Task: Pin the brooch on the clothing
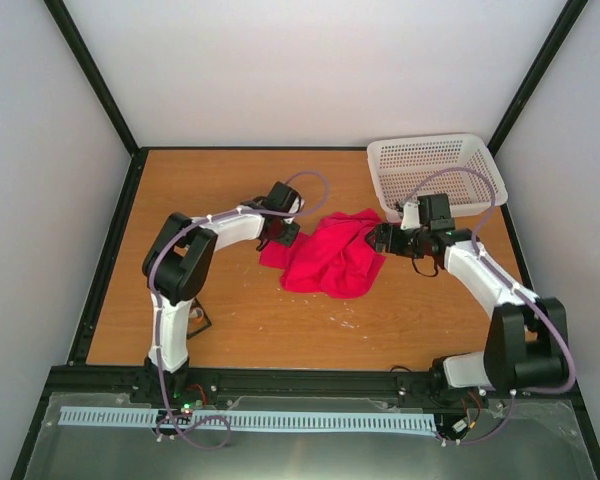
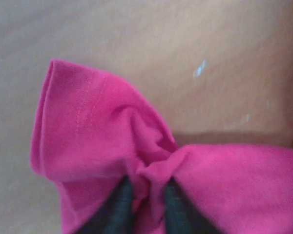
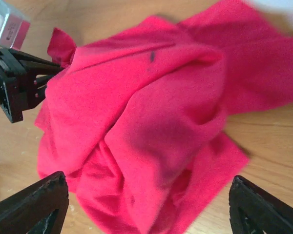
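Observation:
I need to lower my right gripper and move it gently to the left in the top view, onto the shirt's raised fold (image 1: 364,252) (image 3: 155,170), because that fold bulges between its open fingers.
The clothing (image 1: 328,258), a crimson-red T-shirt, lies crumpled in a heap on the wooden table (image 1: 230,310). My left gripper (image 1: 280,233) is at the shirt's left edge. In the left wrist view it (image 2: 147,197) is shut on a bunched fold of the red cloth (image 2: 97,126), which fills the gap between its dark fingers (image 2: 118,207). My right gripper (image 1: 382,239) is at the shirt's right edge. It (image 3: 149,207) stands wide open, with the heap (image 3: 151,122) ahead of its fingertips (image 3: 41,202). The brooch is out of view.
A white perforated basket (image 1: 435,170) stands at the back right, just behind the right arm. A small black object (image 1: 201,321) lies by the left arm's lower link. Black rails border the table. A tiny dark speck (image 3: 152,56) marks the cloth.

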Controlling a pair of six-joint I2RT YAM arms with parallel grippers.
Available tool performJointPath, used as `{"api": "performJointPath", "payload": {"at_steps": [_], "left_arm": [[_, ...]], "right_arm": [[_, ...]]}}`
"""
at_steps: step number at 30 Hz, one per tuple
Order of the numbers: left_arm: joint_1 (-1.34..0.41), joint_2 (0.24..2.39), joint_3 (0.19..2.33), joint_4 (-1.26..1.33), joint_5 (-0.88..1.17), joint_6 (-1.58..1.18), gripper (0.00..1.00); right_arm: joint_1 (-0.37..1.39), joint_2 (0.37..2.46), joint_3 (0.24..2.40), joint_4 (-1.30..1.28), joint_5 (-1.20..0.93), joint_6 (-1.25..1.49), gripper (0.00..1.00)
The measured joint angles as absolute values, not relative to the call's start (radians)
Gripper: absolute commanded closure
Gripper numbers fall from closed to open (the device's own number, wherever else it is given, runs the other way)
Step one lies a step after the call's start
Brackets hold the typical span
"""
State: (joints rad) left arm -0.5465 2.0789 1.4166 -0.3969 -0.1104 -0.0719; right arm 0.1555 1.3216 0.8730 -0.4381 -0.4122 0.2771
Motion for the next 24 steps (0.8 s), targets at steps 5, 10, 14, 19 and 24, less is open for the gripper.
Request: {"api": "performJointPath", "payload": {"at_steps": [5,10,14,19,24], "left_arm": [[-0.515,1.942,1.291,-0.415,-0.055,-0.088,0.99],[-0.481,1.705,1.263,-0.43,-0.022,-0.096,0.99],[-0.466,1.497,1.263,-0.426,-0.027,-0.115,0.99],[-0.461,1.32,1.249,-0.429,-0.101,-0.139,0.99],[-0.455,1.157,1.179,-0.473,-0.167,-0.224,0.99]], "right_arm": [[0.156,1.489,0.871,-0.363,-0.577,0.29,0.2],[0.165,1.656,0.897,-0.266,-0.716,0.332,0.97],[0.186,1.71,0.92,-0.224,-0.764,0.347,0.98],[0.236,1.603,0.902,-0.322,-0.736,0.342,0.97],[0.349,1.216,0.727,-0.493,-0.686,0.403,0.97]]}}
